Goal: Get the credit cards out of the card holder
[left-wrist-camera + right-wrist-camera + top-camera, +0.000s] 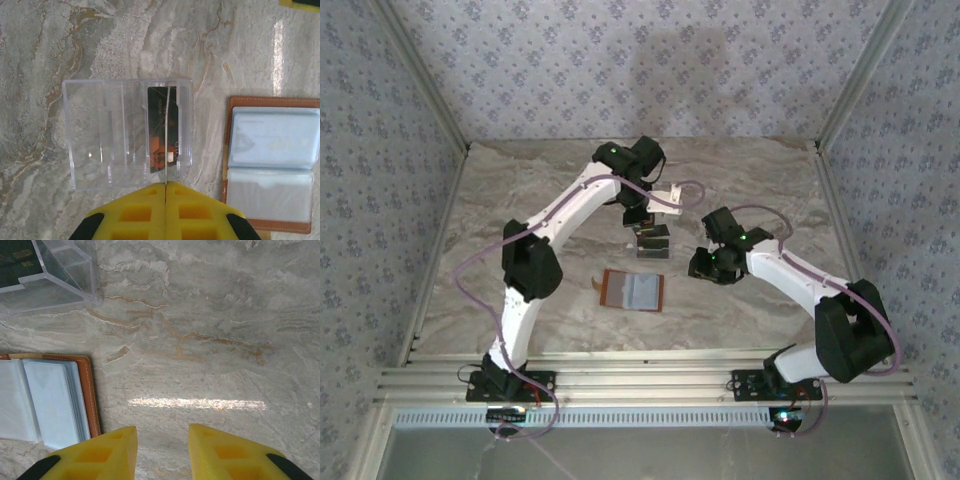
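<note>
The dark card, already edge-on over the slot, goes down next beside the tray slot's black card (162,130) below, and my left gripper releases it there.
The card holder (633,290) lies open on the marble table, orange-brown with pale blue-grey sleeves. In the left wrist view the card holder (272,160) is to the right of a clear plastic slotted tray (100,135). A black credit card (162,130) with orange print lies in the tray. My left gripper (165,186) is shut on a thin dark credit card (168,125), seen edge-on above that tray. In the top view my left gripper (638,215) hangs over the tray (651,243). My right gripper (162,432) is open over bare table, right of the card holder (50,400).
The tray (55,280) stands behind the card holder in the right wrist view. My right gripper (705,262) sits right of the card holder and tray. Patterned walls enclose the table on three sides, with a metal rail along the near edge (640,385).
</note>
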Tool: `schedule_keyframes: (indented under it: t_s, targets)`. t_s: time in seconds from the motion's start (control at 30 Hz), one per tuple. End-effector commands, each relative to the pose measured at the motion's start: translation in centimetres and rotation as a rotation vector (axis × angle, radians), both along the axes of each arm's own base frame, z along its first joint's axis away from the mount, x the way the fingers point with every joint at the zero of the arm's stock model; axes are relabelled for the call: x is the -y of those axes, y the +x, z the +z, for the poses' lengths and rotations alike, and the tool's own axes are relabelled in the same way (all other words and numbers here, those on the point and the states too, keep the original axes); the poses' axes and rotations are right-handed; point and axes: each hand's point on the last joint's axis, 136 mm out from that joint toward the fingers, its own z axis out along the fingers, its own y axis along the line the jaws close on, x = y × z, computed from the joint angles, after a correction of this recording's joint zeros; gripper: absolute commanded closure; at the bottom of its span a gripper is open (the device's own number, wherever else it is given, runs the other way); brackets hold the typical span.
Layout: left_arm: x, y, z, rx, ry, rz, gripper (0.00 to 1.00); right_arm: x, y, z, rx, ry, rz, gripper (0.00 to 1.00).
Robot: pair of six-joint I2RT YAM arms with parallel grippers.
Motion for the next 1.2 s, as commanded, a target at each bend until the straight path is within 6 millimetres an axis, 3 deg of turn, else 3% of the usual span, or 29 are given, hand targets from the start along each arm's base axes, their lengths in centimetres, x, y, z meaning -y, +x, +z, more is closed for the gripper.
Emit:
schedule_keyframes:
  t_s: [0.0, 1.0, 1.17]
  targets:
    - [-0.4, -0.6, -0.4, -0.028, 0.053, -0.068, 1.0, 0.1, -0.3, 0.1, 0.0, 0.006, 0.004, 0.66]
    - [0.6, -0.3, -8.1, -0.118, 0.176, -0.089, 1.0, 0.0, -0.1, -0.6, -0.031, 0.008, 0.01, 0.66]
    - [1.0, 0.4, -8.4, -0.091, 0.173, -0.081, 0.89, 0.0, -0.2, -0.7, -0.035, 0.007, 0.006, 0.66]
